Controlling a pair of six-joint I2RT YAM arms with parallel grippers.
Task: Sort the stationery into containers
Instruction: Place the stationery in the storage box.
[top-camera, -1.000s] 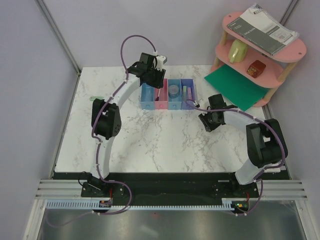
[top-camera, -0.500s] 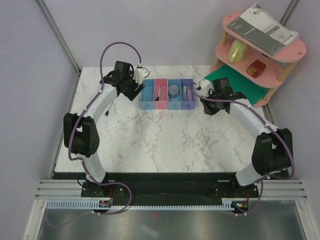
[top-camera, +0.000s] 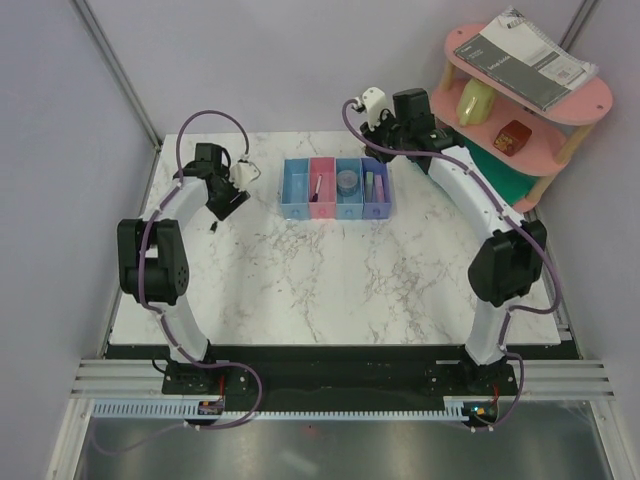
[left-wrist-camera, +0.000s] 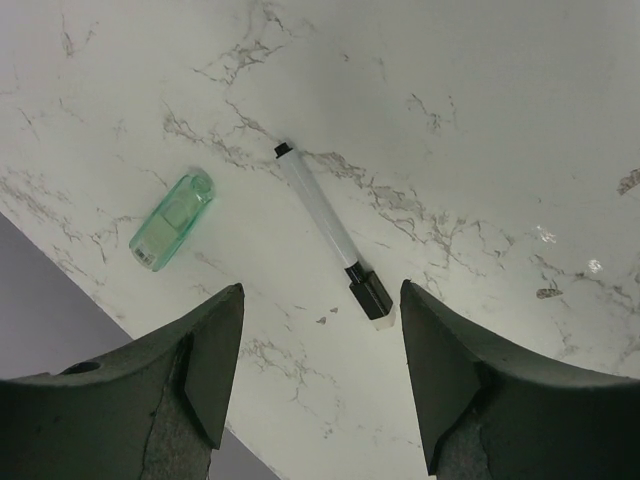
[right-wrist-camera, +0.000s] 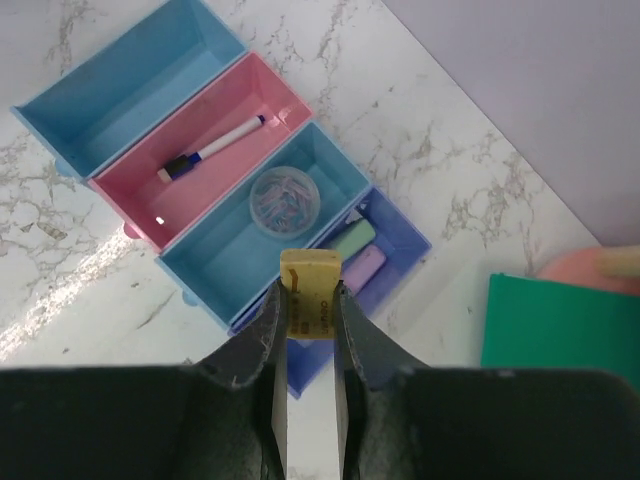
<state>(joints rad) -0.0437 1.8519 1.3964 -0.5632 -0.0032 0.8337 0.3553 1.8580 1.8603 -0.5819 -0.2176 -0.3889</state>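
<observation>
The empty light blue tray (right-wrist-camera: 140, 82) is below my right gripper and to its left in the top view. My right gripper should move over to that side, go down, and let go of the eraser (right-wrist-camera: 309, 272).
The containers (top-camera: 335, 188) are a joined row of four trays in light blue, pink, light blue and purple. My right gripper (right-wrist-camera: 309, 300) is shut on a small tan eraser (right-wrist-camera: 309, 272) and hangs above the purple tray (right-wrist-camera: 395, 262). That tray holds a pale green marker (right-wrist-camera: 352, 239) and a pink-purple marker (right-wrist-camera: 362, 268). A blue-and-white pen (right-wrist-camera: 215, 143) lies in the pink tray. A small round clear cup of paper clips (right-wrist-camera: 285, 200) sits in the third tray. My left gripper (left-wrist-camera: 320, 370) is open over bare table, just short of a white black-capped pen (left-wrist-camera: 325, 230) and a clear green item (left-wrist-camera: 172, 220).
A pink tiered shelf (top-camera: 530, 95) stands at the back right with a grey spiral notebook (top-camera: 525, 55) on top. A flat green mat (right-wrist-camera: 560, 320) lies beside it. The table's left edge (left-wrist-camera: 60, 330) is close to my left gripper (top-camera: 228, 195).
My left arm swung from over the trays to the table's left side and its jaws opened. My right arm moved from mid table to above the purple tray, shutting on the eraser.
</observation>
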